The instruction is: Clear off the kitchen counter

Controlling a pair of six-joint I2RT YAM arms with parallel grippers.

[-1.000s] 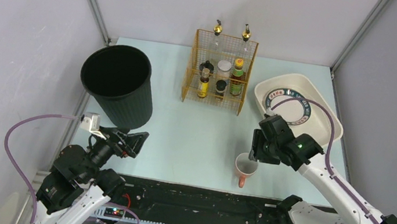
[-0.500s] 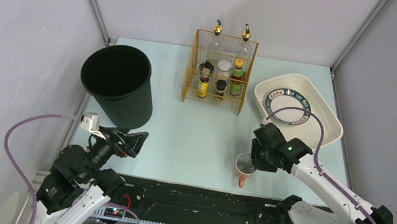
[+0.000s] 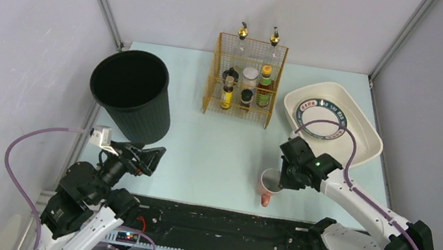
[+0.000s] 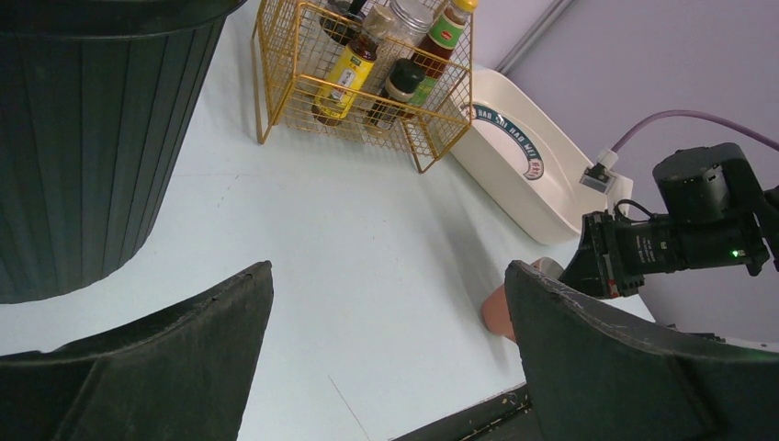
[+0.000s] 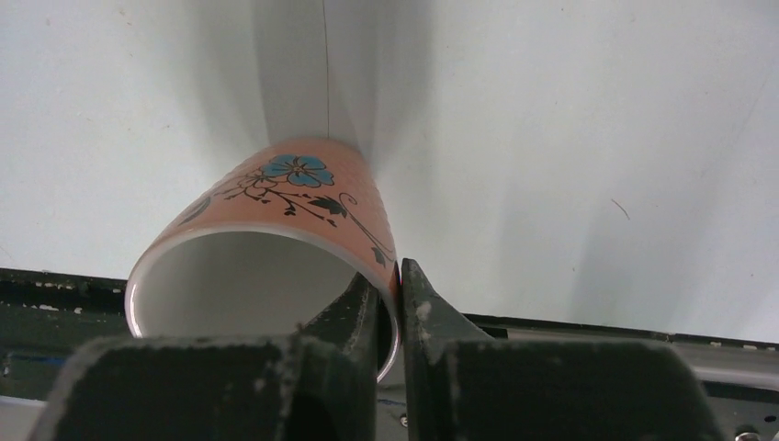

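Next, my right gripper lifts the mug (image 3: pixel 270 185) up and outward over the white tub, then lowers to release it at the tub's near end (image 3: pixel 342 148), which the plate leaves empty.
A salmon-orange mug (image 3: pixel 270 185) with a blue flower print (image 5: pixel 276 211) sits near the front edge of the pale mint kitchen counter (image 3: pixel 215 150). My right gripper (image 3: pixel 281 176) is shut on the mug's rim, one finger inside and one outside (image 5: pixel 393 292), and the mug is tilted. The mug also shows in the left wrist view (image 4: pixel 501 308), partly behind a finger. My left gripper (image 3: pixel 152 154) is open and empty at the counter's front left, beside the black bin; in its own view (image 4: pixel 386 303) only bare counter lies between its fingers.
A black ribbed waste bin (image 3: pixel 130 94) stands at the left. A yellow wire rack (image 3: pixel 244 82) of bottles stands at the back middle. A white oval tub (image 3: pixel 362 128) holding a patterned plate (image 3: pixel 321 118) is at the right. A black rail (image 3: pixel 218 219) runs along the front edge.
My right gripper came down and closed on the mug's rim. The mug has shifted slightly left. The left arm has not moved.
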